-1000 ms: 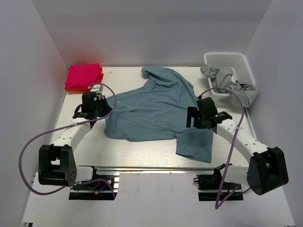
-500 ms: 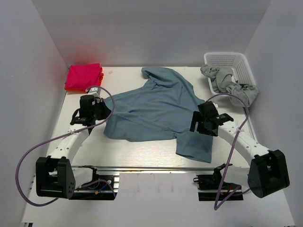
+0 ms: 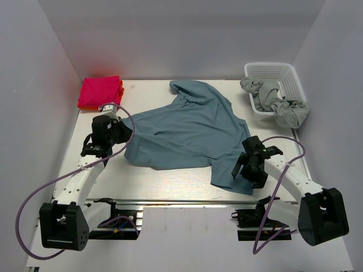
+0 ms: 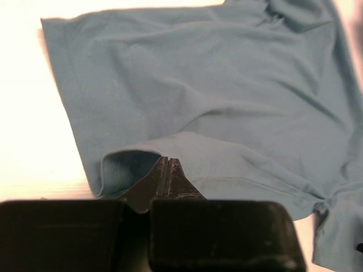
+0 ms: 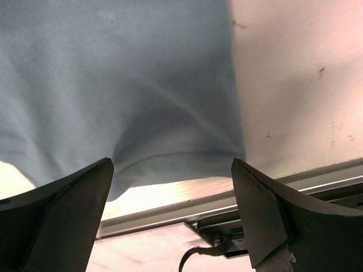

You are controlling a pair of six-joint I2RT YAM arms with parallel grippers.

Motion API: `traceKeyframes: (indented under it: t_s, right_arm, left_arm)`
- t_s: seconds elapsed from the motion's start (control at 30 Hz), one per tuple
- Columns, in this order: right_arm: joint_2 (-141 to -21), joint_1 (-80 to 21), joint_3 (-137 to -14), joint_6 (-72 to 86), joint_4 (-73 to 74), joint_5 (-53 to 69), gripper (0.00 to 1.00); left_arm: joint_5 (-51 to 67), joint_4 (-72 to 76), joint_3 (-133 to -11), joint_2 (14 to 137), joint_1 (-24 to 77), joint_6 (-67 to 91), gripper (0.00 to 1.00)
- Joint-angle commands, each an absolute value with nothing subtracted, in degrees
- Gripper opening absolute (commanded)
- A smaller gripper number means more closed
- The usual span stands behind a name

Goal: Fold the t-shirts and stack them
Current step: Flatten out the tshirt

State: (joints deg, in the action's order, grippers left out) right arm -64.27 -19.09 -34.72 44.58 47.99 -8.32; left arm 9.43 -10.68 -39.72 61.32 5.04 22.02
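Observation:
The end of the teal-blue shirt's near sleeve already lies between the wide-open fingers of the right gripper, so the robot will next lower that gripper onto the sleeve and close across it.
A teal-blue t-shirt lies spread and creased across the middle of the table. It fills the left wrist view and the right wrist view. My left gripper is shut, and its tips are at the shirt's bottom hem with the cloth pinched between them. My right gripper is wide open over the shirt's near sleeve, close to the table's front edge. A folded pink t-shirt lies at the back left. A grey t-shirt hangs over the basket.
A white lattice basket stands at the back right. A metal rail runs along the table's front edge just past the near sleeve. White walls close in the left, back and right sides.
My right gripper has moved toward the near edge, down along the shirt's right side to the end of its near sleeve. My left gripper has hardly shifted at the bottom hem.

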Motion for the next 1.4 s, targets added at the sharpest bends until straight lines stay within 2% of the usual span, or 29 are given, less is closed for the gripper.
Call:
traceKeyframes:
  t_s: [0.0,0.17,0.23,0.27,0.3,0.37,0.4,0.63,0.9,1.1,1.37]
  right_arm:
    - [-63.98,-18.81,-33.84,47.9,48.26,-5.88,0.9]
    - [-66.79,-18.81,-30.5,47.29,40.0,-2.9,0.84]
    - [-66.97,-18.89,-30.15,46.76,37.62,-2.98,0.75]
    - [-66.62,-18.9,-29.97,45.89,36.14,-2.9,0.67]
    - [-65.75,-19.07,-29.88,45.01,35.08,-3.07,0.51]
    - [-64.0,-18.9,-29.53,43.08,31.93,-2.55,0.27]
    - [-62.59,-18.81,-29.53,42.81,31.47,-2.72,0.01]
    - [-55.64,-18.9,-34.09,38.59,22.34,-5.0,0.0]
    - [-53.53,-18.72,-36.12,37.53,25.4,-12.12,0.0]
    - [-53.7,-18.89,-38.41,36.65,22.25,-11.69,0.0]
    - [-48.43,-19.07,-43.05,30.69,0.9,-9.75,0.0]
  left_arm:
    - [10.02,-8.79,-39.02,57.74,5.36,23.55,0.0]
    - [11.25,-8.79,-38.5,55.46,5.36,24.16,0.0]
    - [11.78,-8.79,-38.5,55.46,5.36,24.17,0.0]
    - [11.78,-8.79,-38.5,55.46,5.36,24.69,0.0]
    - [11.78,-8.79,-38.5,55.46,5.36,24.7,0.0]
    - [12.39,-8.79,-37.97,54.93,5.36,25.22,0.0]
    - [12.39,-8.18,-37.97,54.41,5.36,25.22,0.0]
    - [12.39,-8.17,-38.5,54.4,5.36,25.75,0.0]
    - [16.96,-7.82,-32.53,61.96,5.89,26.81,0.0]
    - [18.01,-4.41,-32.42,57.94,5.89,27.33,0.0]
    - [20.39,1.75,-39.98,51.94,5.89,28.12,0.0]
